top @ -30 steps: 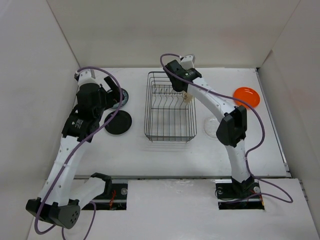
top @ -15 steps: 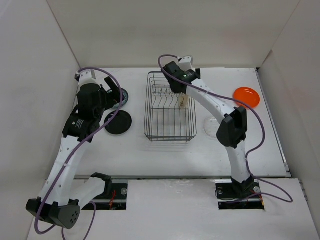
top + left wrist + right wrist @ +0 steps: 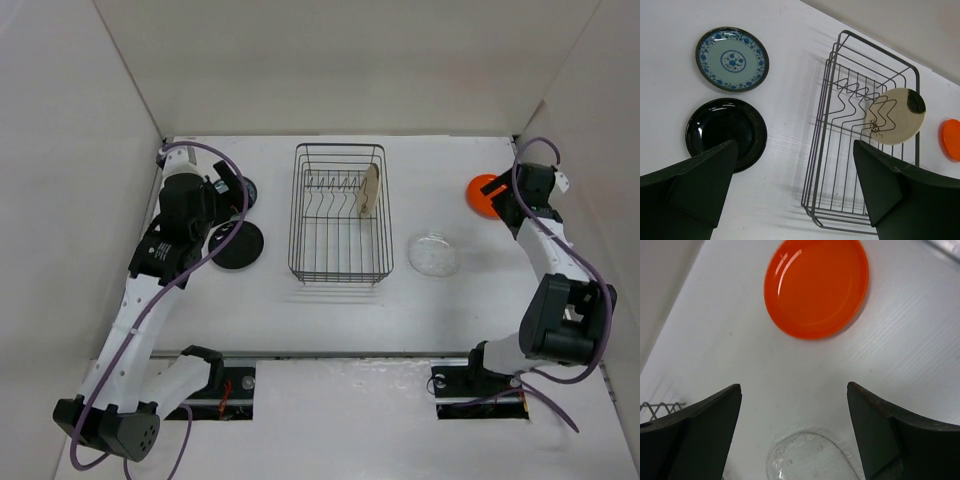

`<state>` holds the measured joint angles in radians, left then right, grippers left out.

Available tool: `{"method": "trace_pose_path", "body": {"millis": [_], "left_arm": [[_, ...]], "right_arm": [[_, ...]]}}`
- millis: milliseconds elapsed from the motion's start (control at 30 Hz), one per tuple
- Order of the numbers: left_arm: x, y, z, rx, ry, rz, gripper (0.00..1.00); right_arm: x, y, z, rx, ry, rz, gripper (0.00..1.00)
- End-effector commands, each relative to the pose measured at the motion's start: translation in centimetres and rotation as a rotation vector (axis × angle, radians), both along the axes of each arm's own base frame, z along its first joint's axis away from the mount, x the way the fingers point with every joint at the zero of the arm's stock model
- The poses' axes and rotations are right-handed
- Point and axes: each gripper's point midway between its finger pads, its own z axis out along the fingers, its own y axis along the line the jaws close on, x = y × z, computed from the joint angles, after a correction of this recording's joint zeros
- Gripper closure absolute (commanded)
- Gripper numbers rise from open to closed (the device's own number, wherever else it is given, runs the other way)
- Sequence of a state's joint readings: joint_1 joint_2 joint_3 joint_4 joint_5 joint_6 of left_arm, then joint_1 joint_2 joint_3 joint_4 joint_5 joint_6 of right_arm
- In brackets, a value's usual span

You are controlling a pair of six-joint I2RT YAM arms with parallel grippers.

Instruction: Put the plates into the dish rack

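I will lower my right gripper next until its fingers straddle the orange plate's near rim facing the side (image 3: 498,212) (image 3: 855,317), as the plate lies flat beside bare tabletop.
The black wire dish rack (image 3: 340,215) (image 3: 816,150) stands mid-table. A cream plate with a dark patch (image 3: 370,190) (image 3: 897,116) stands on edge among its far dividers. The teal patterned plate (image 3: 732,59) and the glossy black plate (image 3: 238,246) (image 3: 725,132) lie flat left of the rack. My left gripper (image 3: 228,192) (image 3: 794,150) hovers open above them, holding nothing. Right of the rack lie the clear glass plate (image 3: 433,254) (image 3: 810,457) and the orange plate (image 3: 483,195) (image 3: 816,287). My right gripper (image 3: 508,205) (image 3: 794,386) hangs open and empty beside the orange plate.
White walls close in the table on the left, back and right. The orange plate lies near the right wall. A corner of the rack's wires (image 3: 660,407) shows at the left edge of the right wrist view.
My right gripper has opened and let go of the cream plate, which now stands in the rack. The right arm has swung far right to the orange plate. The left arm has barely shifted.
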<state>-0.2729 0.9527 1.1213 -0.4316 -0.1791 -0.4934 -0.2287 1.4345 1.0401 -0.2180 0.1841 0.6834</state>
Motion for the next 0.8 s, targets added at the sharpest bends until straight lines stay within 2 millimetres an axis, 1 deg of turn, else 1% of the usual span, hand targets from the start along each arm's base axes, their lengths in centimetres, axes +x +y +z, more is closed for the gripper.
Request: {"method": "trace_pose_path", "body": {"millis": [0, 33, 67, 100, 133, 167, 200, 233, 267, 300, 333, 367, 400, 467, 500, 533, 567, 600, 633, 667, 733, 767], "left_arm": [[0.7, -0.7, 0.6, -0.010, -0.035, -0.038, 0.00], [0.7, -0.7, 0.6, -0.010, -0.035, -0.038, 0.00], [0.8, -0.9, 0.9, -0.008, -0.046, -0.053, 0.00], [0.8, -1.3, 0.6, -0.014, -0.046, -0.070, 0.00], [0.8, -1.3, 0.1, -0.012, -0.036, -0.070, 0.00], [0.9, -1.3, 0.3, -0.004, -0.045, -0.074, 0.00], [0.9, -1.1, -0.2, -0.005, -0.034, -0.073, 0.00], [1.1, -0.8, -0.4, -0.005, -0.035, -0.064, 0.00], [1.1, -0.8, -0.4, -0.011, -0.034, -0.069, 0.00], [1.3, -0.5, -0.1, -0.016, -0.044, -0.062, 0.00], [1.3, -0.6, -0.4, -0.023, -0.041, -0.075, 0.00], [1.4, -0.2, -0.4, -0.026, -0.041, -0.065, 0.00], [1.6, 0.0, -0.7, -0.029, -0.040, -0.063, 0.00], [1.6, 0.4, -0.7, -0.033, -0.040, -0.054, 0.00], [1.7, 0.7, -0.7, -0.033, -0.040, -0.045, 0.00], [1.7, 0.7, -0.7, -0.033, -0.040, -0.045, 0.00], [1.7, 0.9, -0.7, -0.029, -0.041, -0.035, 0.00], [1.7, 0.9, -0.7, -0.029, -0.041, -0.035, 0.00], [1.7, 0.9, -0.7, -0.029, -0.041, -0.035, 0.00], [1.7, 0.9, -0.7, -0.029, -0.041, -0.035, 0.00], [1.7, 0.9, -0.7, -0.029, -0.041, -0.035, 0.00], [1.8, 1.2, -0.7, -0.029, -0.041, -0.024, 0.00]], "right_arm": [[0.9, -0.6, 2.1, 0.095, -0.168, -0.027, 0.09], [1.0, -1.4, 1.6, 0.114, -0.168, -0.043, 0.09], [1.3, -2.0, 0.1, 0.150, -0.146, -0.051, 0.09], [1.5, -2.5, -0.5, 0.171, -0.135, -0.049, 0.11], [1.6, -3.6, -0.9, 0.189, -0.139, -0.072, 0.11], [1.8, -3.9, -1.4, 0.213, -0.135, -0.086, 0.11], [2.4, -4.1, -2.0, 0.223, -0.130, -0.092, 0.11], [2.4, -4.8, -2.4, 0.222, -0.132, -0.106, 0.11], [2.9, -5.0, -2.1, 0.220, -0.138, -0.106, 0.12], [3.2, -5.1, -3.0, 0.234, -0.121, -0.113, 0.12], [3.4, -5.2, -3.5, 0.238, -0.112, -0.115, 0.12], [3.7, -5.4, -3.9, 0.233, -0.102, -0.110, 0.12], [3.7, -5.4, -5.3, 0.244, -0.072, -0.114, 0.13], [4.1, -5.6, -6.1, 0.248, -0.062, -0.116, 0.15], [4.4, -5.7, -6.1, 0.248, -0.062, -0.116, 0.15], [4.6, -5.8, -6.7, 0.245, -0.049, -0.112, 0.16], [4.6, -6.0, -6.7, 0.239, -0.048, -0.119, 0.16], [4.7, -6.2, -7.2, 0.229, -0.036, -0.123, 0.16], [5.0, -6.4, -7.1, 0.228, -0.039, -0.123, 0.17], [4.9, -6.4, -8.1, 0.224, -0.014, -0.116, 0.19], [5.6, -6.7, -8.1, 0.222, -0.018, -0.116, 0.19], [5.8, -6.8, -9.0, 0.222, 0.001, -0.112, 0.22]]}}
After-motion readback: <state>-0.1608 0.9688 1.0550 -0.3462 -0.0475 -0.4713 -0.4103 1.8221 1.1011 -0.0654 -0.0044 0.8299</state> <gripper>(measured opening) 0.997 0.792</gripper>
